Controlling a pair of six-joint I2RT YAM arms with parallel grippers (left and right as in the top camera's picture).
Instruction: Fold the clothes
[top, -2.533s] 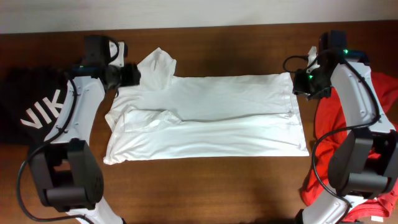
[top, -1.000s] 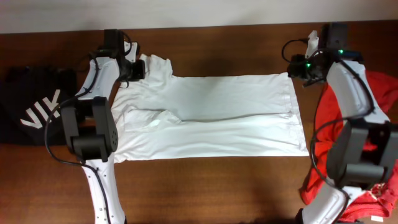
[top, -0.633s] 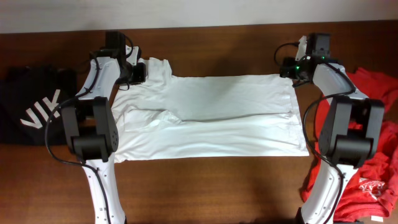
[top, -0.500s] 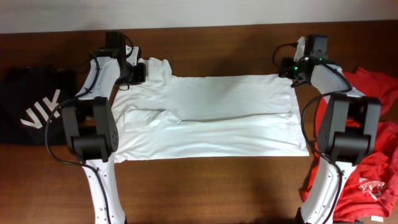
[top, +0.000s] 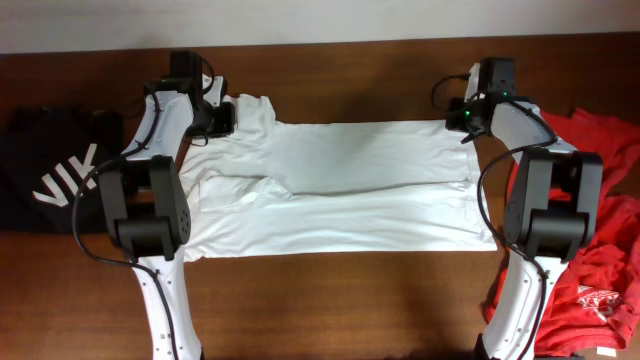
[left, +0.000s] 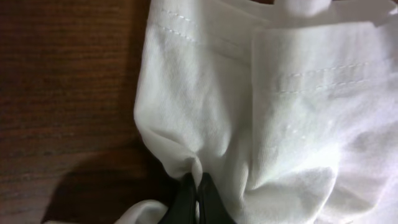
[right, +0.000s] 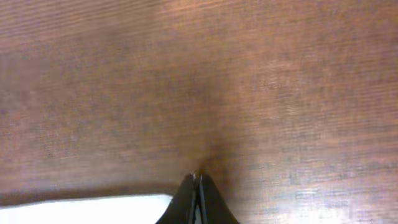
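Note:
My left gripper raises the bunched fold back next, then lowers it onto the folded-up lower part (top: 224, 217), since the shirt's far part lies unfolded.
The clothes (top: 350, 180), a white T-shirt, lie flat across the wooden table (top: 330, 310) with the lower part folded up. My left gripper (top: 222, 117) is at the shirt's upper left sleeve and is shut on a bunched fold of white fabric (left: 280, 124); the black fingertips meet at the left gripper (left: 197, 185). My right gripper (top: 462, 125) sits at the shirt's upper right hem corner. In the right wrist view the right gripper (right: 196, 182) has its fingers together, the white hem (right: 93, 211) runs up to them, and a white sliver shows between them.
A black garment with white letters (top: 50, 175) lies at the left edge. A red-orange T-shirt (top: 605, 210) is heaped on the right, beside and under the right arm. A pale wall runs along the table's far edge (top: 330, 45).
The right gripper has moved left to the shirt's upper right corner and gone from open to shut. The left gripper has moved down and a little sideways, and the shirt has stayed put.

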